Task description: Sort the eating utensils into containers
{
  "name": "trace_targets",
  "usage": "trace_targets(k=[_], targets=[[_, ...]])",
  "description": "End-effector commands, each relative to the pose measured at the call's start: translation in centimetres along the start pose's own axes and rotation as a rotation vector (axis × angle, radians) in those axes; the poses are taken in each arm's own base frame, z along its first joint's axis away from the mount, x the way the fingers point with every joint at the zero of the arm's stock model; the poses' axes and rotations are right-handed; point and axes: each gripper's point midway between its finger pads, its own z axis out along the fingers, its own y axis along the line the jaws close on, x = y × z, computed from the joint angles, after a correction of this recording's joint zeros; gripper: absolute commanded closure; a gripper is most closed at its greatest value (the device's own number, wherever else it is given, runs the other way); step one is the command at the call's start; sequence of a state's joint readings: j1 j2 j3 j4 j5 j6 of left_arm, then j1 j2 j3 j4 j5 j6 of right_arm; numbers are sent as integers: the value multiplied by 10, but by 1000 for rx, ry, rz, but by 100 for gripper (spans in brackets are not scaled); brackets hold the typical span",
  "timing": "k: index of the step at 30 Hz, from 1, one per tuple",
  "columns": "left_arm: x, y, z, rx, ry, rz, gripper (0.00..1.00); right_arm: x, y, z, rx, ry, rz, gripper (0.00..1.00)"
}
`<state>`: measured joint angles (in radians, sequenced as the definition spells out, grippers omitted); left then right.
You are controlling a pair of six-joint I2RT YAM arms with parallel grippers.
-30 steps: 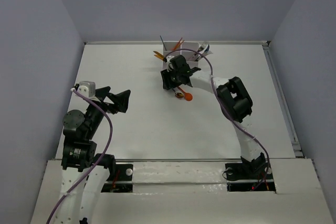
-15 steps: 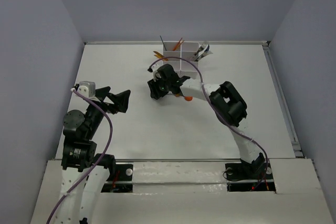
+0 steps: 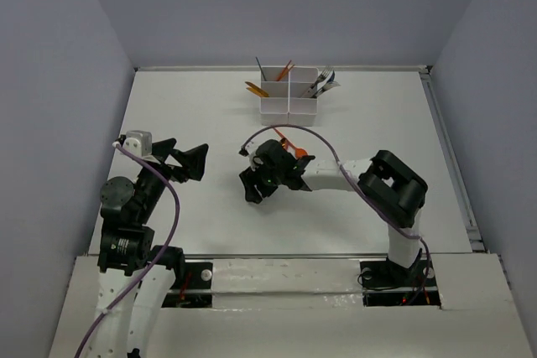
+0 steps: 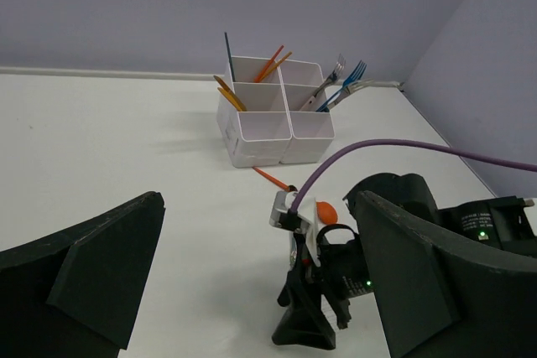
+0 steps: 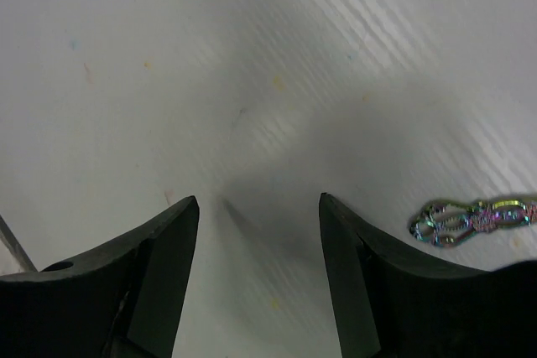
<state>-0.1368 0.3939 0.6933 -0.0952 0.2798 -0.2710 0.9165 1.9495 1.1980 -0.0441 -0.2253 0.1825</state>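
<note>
My right gripper has only bare table between its fingers, so next I should turn it and move it outward, past the iridescent ornate end and along that utensil, toward the orange-bowled spoon (image 3: 299,153).
The white container block (image 3: 289,105) stands at the back of the table and holds orange sticks (image 3: 285,69), a dark stick and blue and silver forks (image 3: 324,81). It also shows in the left wrist view (image 4: 273,127). An orange-bowled spoon (image 3: 299,153) lies on the table in front of it, partly under the right arm, and its bowl shows in the left wrist view (image 4: 325,210). My right gripper (image 3: 254,188) is open and empty, low over bare table left of the spoon (image 5: 256,207). An iridescent ornate utensil end (image 5: 470,219) lies just right of its fingers. My left gripper (image 3: 181,157) is open and empty at the left.
The table's back wall and the right side rail (image 3: 449,157) bound the surface. The right arm's purple cable (image 4: 394,150) arcs above the table. A thin grey edge (image 5: 13,245) shows at the lower left of the right wrist view.
My right gripper has moved from just in front of the container toward the near left, past the spoon. The spoon stays on the table. The left arm has not moved.
</note>
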Motion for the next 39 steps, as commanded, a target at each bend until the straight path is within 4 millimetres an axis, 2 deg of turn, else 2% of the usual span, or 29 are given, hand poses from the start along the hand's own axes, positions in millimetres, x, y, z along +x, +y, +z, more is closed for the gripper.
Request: trace_targets(k=[1,4,5,6,9,11,12,13,15,16,17,19,21,23,24,28,31,32,33,39], targets=[[-8,-4,1,20,-36,10,1,24,-12,-26,89,71,38,34],[-7,-4,1,20,-36,10,1,1,-17,-44,162,8,68,35],[-7,-4,1,21,-34,12,1,-5,-20,-50,194,-9,75,40],[-7,-4,1,19,-33,11,1,-5,-34,-55,286,-16,107,43],[-7,-4,1,19,-33,11,1,-14,-55,-66,408,-57,165,51],[-7,-5,1,24,-35,11,1,-16,-67,-67,463,-70,204,51],[-8,-5,0,25,-37,11,1,-26,-79,-70,513,-91,218,48],[-7,-5,0,23,-36,12,1,-14,-85,-64,546,-37,223,47],[-7,-5,0,23,-36,11,1,-16,-95,-59,572,-31,240,41],[-7,-5,0,23,-35,10,1,-25,-100,-57,576,-44,256,39],[-7,-4,0,22,-33,10,1,-19,-108,-49,591,-23,270,38],[-7,-4,0,22,-35,12,1,-24,-127,-44,639,-33,296,37],[-7,-5,0,23,-33,10,1,-28,-135,-39,645,-35,307,37],[-7,-4,1,23,-33,10,1,-38,-138,-34,638,-49,312,37],[-6,-5,1,24,-31,10,1,-35,-141,-27,643,-35,312,37],[-6,-4,1,24,-29,9,1,-38,-158,-23,673,-37,339,40],[-5,-7,2,34,-23,8,1,-37,-158,-19,666,-34,346,52],[-4,-7,2,35,-23,6,1,-36,-158,-19,663,-30,347,52],[-4,-7,3,35,-19,6,1,-36,-156,-21,658,-30,347,58],[-5,-7,3,37,-22,8,1,-22,-152,-30,647,-6,343,72]])
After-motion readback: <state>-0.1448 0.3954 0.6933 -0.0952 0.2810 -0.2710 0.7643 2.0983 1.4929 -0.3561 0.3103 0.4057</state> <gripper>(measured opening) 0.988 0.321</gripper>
